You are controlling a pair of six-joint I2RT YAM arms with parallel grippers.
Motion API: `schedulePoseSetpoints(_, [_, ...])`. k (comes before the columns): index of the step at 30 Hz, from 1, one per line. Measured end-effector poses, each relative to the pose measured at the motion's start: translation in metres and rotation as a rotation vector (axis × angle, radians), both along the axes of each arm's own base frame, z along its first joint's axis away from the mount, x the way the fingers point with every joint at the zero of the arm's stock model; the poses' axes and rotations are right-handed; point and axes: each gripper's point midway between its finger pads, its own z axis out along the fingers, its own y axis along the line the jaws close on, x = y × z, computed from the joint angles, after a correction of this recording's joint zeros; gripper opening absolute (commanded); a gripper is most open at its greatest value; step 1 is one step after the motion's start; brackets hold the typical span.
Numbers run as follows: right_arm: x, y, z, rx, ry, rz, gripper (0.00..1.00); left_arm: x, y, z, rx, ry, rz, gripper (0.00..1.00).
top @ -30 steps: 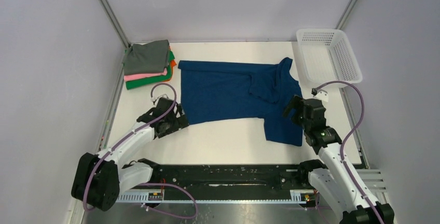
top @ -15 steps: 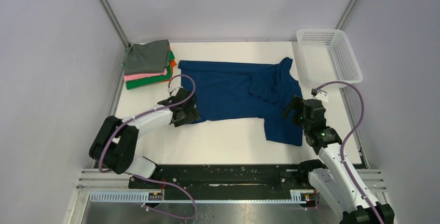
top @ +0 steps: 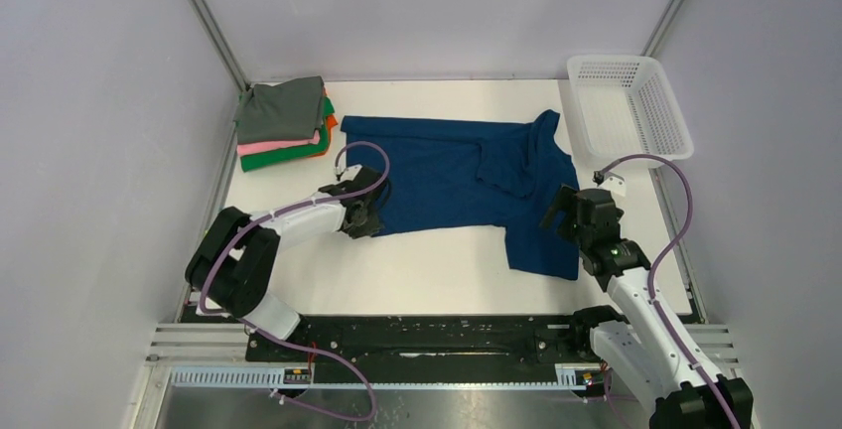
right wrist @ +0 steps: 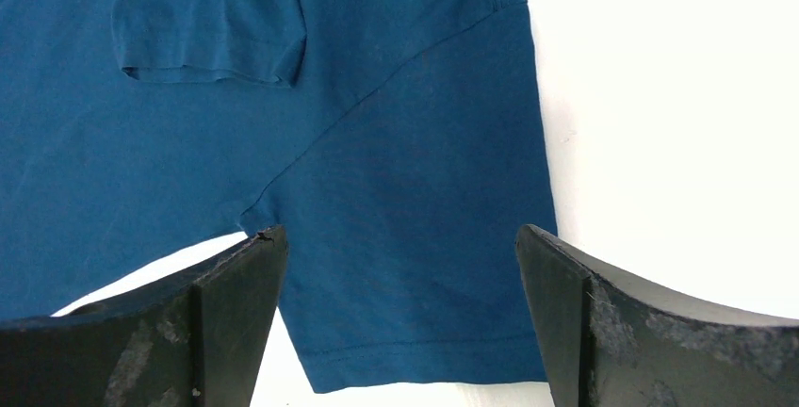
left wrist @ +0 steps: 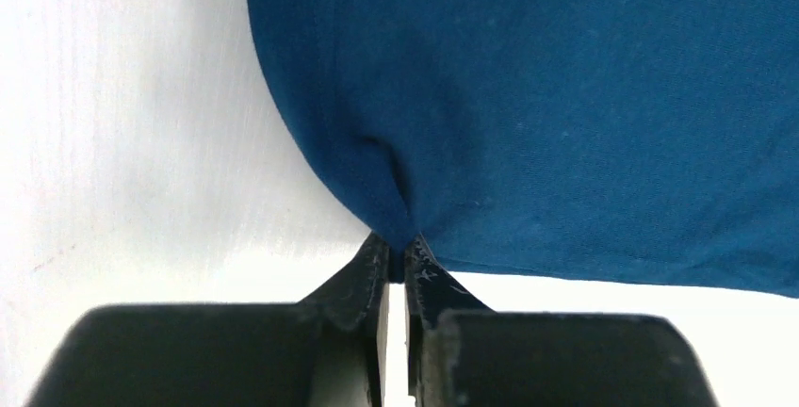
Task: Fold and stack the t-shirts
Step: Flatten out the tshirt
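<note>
This near sleeve still sticks out past the shirt's body, so my right gripper will go back down along the sleeve to its hem.
A dark blue t-shirt [top: 447, 176] lies spread on the white table, one sleeve folded in over its middle and the other sleeve [top: 544, 245] reaching toward the near edge. My left gripper [top: 369, 220] is shut on the shirt's near left corner, and the cloth [left wrist: 396, 228] puckers between the fingertips. My right gripper [top: 563, 213] is open and hovers over the near sleeve [right wrist: 415, 275], one finger on each side of it. Folded t-shirts [top: 283, 123] sit stacked at the far left: grey on top, then pink, green and orange.
A white mesh basket [top: 628, 106] stands at the far right corner. Purple cables loop off both arms. Walls with metal posts close in the table on three sides.
My left arm swung right to the shirt's near left corner and its gripper shut on the cloth. The right gripper barely moved and stayed open.
</note>
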Motion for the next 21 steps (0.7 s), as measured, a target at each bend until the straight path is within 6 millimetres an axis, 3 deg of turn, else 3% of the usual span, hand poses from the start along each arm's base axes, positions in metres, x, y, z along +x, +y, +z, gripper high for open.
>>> schedulePoseSetpoints(6, [-0.002,0.0,-0.003,0.001,0.016,-0.003,1.0,0.0,0.008,0.001,0.048,0.003,0.012,0.0])
schedulePoseSetpoints(10, [-0.012,-0.001,-0.009,0.007,0.074,-0.019,0.99,-0.006,0.026,0.006,0.107,-0.005,0.04,0.0])
schedulePoseSetpoints(18, [-0.034,0.018,-0.013,0.1,0.194,0.033,1.0,-0.019,0.107,0.02,0.127,-0.071,0.269,0.0])
schedulePoseSetpoints(21, [-0.051,0.031,-0.024,0.131,0.268,0.071,0.99,-0.022,0.12,0.026,0.122,-0.091,0.307,0.0])
